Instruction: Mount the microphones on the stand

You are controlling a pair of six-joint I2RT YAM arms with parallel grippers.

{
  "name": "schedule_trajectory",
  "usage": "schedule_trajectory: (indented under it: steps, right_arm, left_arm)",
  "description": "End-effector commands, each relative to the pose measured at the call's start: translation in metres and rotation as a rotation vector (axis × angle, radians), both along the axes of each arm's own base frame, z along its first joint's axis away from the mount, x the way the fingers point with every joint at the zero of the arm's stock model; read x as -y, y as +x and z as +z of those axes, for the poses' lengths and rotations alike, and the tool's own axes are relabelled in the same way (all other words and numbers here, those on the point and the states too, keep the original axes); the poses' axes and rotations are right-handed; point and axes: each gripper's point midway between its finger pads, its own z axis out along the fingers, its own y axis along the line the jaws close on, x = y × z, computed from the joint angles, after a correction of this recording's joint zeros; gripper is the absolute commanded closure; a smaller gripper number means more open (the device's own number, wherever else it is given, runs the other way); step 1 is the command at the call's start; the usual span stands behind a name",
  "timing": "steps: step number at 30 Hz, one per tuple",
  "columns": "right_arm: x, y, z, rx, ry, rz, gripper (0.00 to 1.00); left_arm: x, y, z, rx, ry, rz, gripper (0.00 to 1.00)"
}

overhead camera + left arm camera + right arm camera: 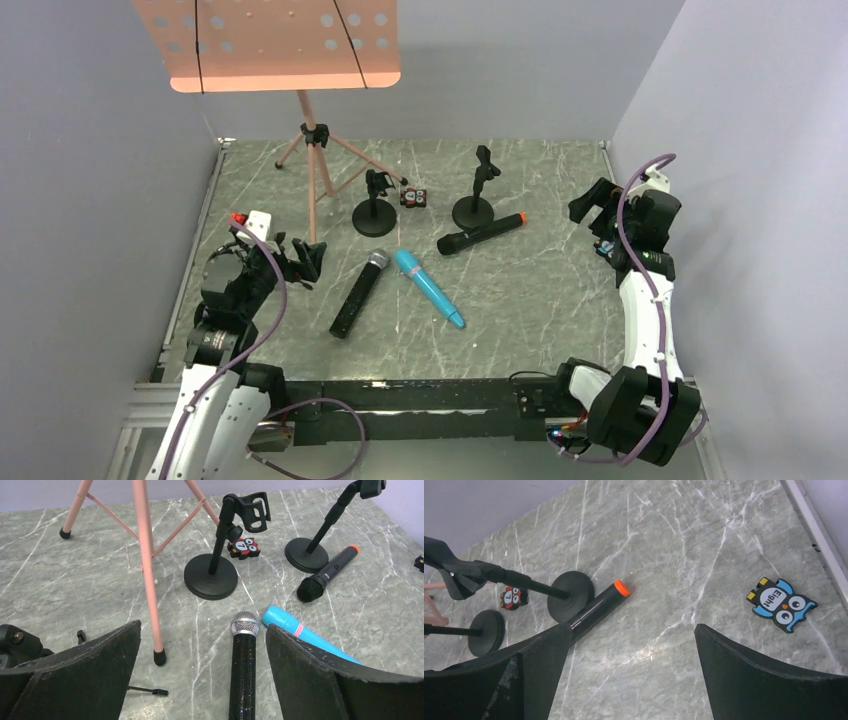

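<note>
My left gripper swings outward and across, to its right in the top view, onto the nearer stand's empty clip (379, 183) (253, 513) next.
Three microphones lie on the marble table: a black one with a silver mesh head (358, 292) (243, 665), a bright blue one (428, 287) (300, 632) and a black one with an orange end (480, 233) (325, 575) (596, 607). Two black desk stands with round bases (375, 204) (477, 190) (217, 555) (320, 532) stand behind them, clips empty. My left gripper (305, 262) (202, 645) hangs open at the left, the black silver-headed mic showing between its fingers below. My right gripper (590, 205) (631, 645) is open at the far right over bare table.
A pink music stand on a tripod (312, 150) (145, 555) rises at the back left, one foot close to my left gripper. A red owl tile (414, 197) (244, 547) lies between the stands. A blue owl tile (781, 603) lies near the right wall.
</note>
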Motion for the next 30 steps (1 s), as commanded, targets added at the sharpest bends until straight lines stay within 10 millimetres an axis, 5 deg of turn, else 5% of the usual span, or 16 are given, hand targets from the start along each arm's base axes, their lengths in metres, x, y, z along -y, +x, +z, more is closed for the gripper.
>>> schedule_trajectory:
  steps: [1,10,18,25,30]
  right_arm:
    - [0.006,0.002,0.026,0.073,0.011,-0.023,0.0]
    - [-0.01,-0.004,0.033,0.158,-0.021,0.098,0.0]
    - [-0.083,-0.032,0.033,0.353,-0.107,0.629,0.0]
    - [-0.084,-0.035,0.023,0.288,-0.109,0.676,0.0]
    - [-0.088,-0.037,0.025,0.273,-0.099,0.715,0.0]
  left_arm:
    - [0.008,0.002,0.018,0.045,-0.012,-0.048,0.01]
    - [0.018,0.001,0.012,0.008,-0.025,-0.102,0.01]
    - [0.043,0.012,-0.003,-0.153,-0.125,-0.162,0.01]
    - [0.062,0.017,-0.007,-0.308,-0.116,-0.137,0.01]
    - [0.057,0.028,-0.006,-0.354,-0.036,-0.065,0.01]
